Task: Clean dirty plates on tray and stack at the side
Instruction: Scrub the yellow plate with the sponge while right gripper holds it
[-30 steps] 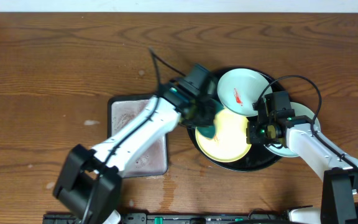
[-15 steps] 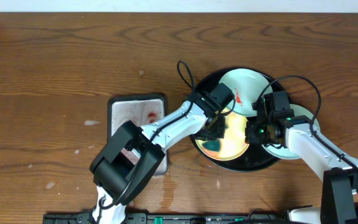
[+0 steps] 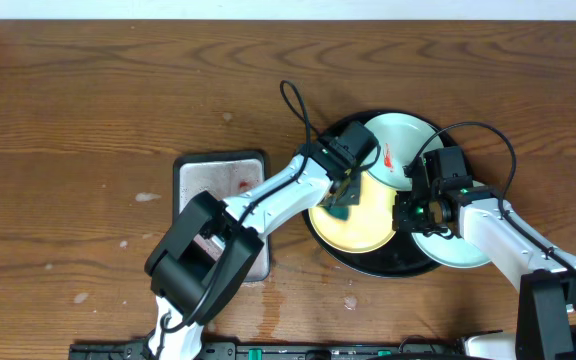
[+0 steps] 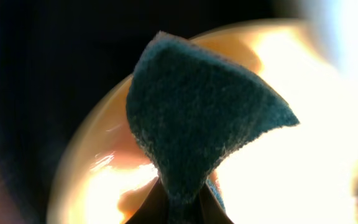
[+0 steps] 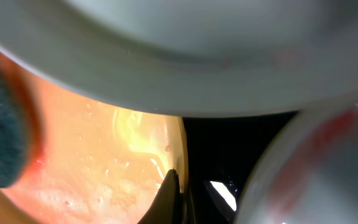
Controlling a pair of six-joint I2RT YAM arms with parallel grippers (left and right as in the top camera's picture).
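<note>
The left gripper rises, crosses left in the overhead view over the grey metal tray (image 3: 218,181) and releases the sponge next, as the tray is clear of plates.
The yellow plate (image 3: 363,220) lies on the black tray (image 3: 388,262). My left gripper (image 3: 343,200) is shut on a dark green sponge (image 4: 197,118) and presses it on the plate's upper left part. My right gripper (image 3: 406,215) is shut on the yellow plate's right rim (image 5: 178,149). A mint plate with a red smear (image 3: 398,145) sits at the tray's back, overlapping the yellow plate. A second mint plate (image 3: 460,250) lies at the tray's right under my right arm, with a reddish smear in the right wrist view (image 5: 316,162).
A rectangular grey metal tray (image 3: 203,185) with a red spot lies left of the black tray, partly under my left arm. Bare wood tabletop (image 3: 88,120) spreads to the left and back. Small wet spots dot the table near the front (image 3: 350,300).
My left gripper came down onto the plate's left side and moved slightly to its upper left, dragging the sponge. My right gripper kept its hold on the rim.
</note>
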